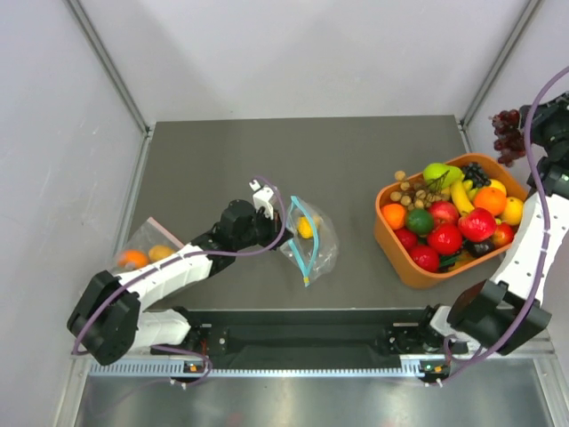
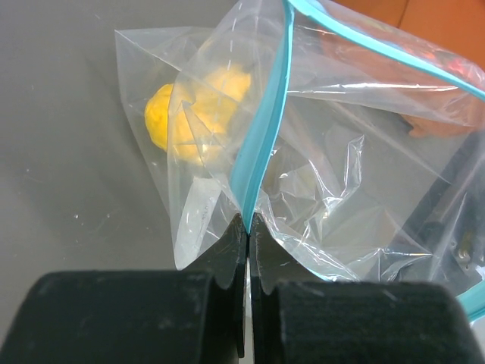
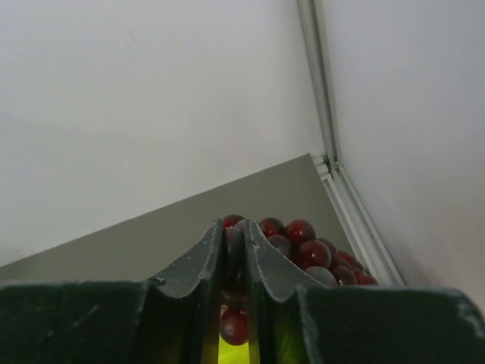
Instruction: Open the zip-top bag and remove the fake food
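The robot's right gripper should next lower and move slightly back toward its base over the bowl's far end (image 1: 468, 176), which lies below and to the left in the top view, and let go of the grape bunch (image 1: 507, 135).
The zip-top bag (image 1: 311, 242) lies crinkled near the table's middle, its teal zip strip (image 2: 261, 144) running up from my left gripper (image 2: 248, 221). That gripper (image 1: 281, 222) is shut on the strip at the bag's left edge. A yellow lemon (image 2: 189, 117) sits inside the bag (image 2: 333, 189), also visible from above as the lemon (image 1: 305, 228). My right gripper (image 3: 233, 236) is shut on a dark red-purple grape bunch (image 3: 307, 239). It holds the grape bunch (image 1: 507, 135) up by the right wall, above and behind the bowl, with the right gripper (image 1: 523, 124) beside it.
An orange bowl (image 1: 396, 253) at the right holds several pieces of fake fruit. A second clear bag with a pinkish edge (image 1: 149, 247) holding orange fruit lies by the left wall, partly under my left arm. Grey walls close in the table on three sides.
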You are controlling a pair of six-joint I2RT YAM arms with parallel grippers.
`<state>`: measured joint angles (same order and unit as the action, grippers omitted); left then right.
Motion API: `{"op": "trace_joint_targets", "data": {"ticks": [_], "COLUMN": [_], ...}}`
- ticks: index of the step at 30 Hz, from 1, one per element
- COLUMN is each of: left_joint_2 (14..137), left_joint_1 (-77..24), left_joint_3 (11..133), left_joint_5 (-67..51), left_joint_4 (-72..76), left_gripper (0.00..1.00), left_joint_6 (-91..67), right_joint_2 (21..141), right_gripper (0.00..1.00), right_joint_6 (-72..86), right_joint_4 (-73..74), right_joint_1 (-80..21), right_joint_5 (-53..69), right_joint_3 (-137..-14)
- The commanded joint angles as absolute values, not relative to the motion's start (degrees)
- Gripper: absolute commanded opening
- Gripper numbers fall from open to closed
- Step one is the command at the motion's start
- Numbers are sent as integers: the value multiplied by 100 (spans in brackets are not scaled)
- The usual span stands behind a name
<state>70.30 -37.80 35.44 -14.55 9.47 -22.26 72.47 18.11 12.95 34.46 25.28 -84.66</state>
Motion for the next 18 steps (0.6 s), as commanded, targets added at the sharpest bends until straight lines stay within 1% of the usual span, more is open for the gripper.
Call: {"op": "trace_joint_targets", "data": {"ticks": [1, 9, 18], "left_joint_2": [7075, 7303, 7550], "left_joint_1": [-3744, -3744, -3735], "left_joint_3": [3533, 3507, 3568], "left_joint_5": [-1511, -1573, -1661], "left_joint_4": [1134, 1309, 1433], "left_gripper": [0, 0, 0], "left_joint_6": [-2136, -2127, -2048], "right_joint_2": [7488, 7936, 7963], "right_gripper": [4, 4, 4], "right_joint_6": [2013, 2030, 1934], "right_joint_4": [581, 115, -308], "right_joint_1": [3551, 3551, 3525], "right_joint_5": [3207, 3427, 3568], "right_joint_3": [-8385, -8192, -7673]}}
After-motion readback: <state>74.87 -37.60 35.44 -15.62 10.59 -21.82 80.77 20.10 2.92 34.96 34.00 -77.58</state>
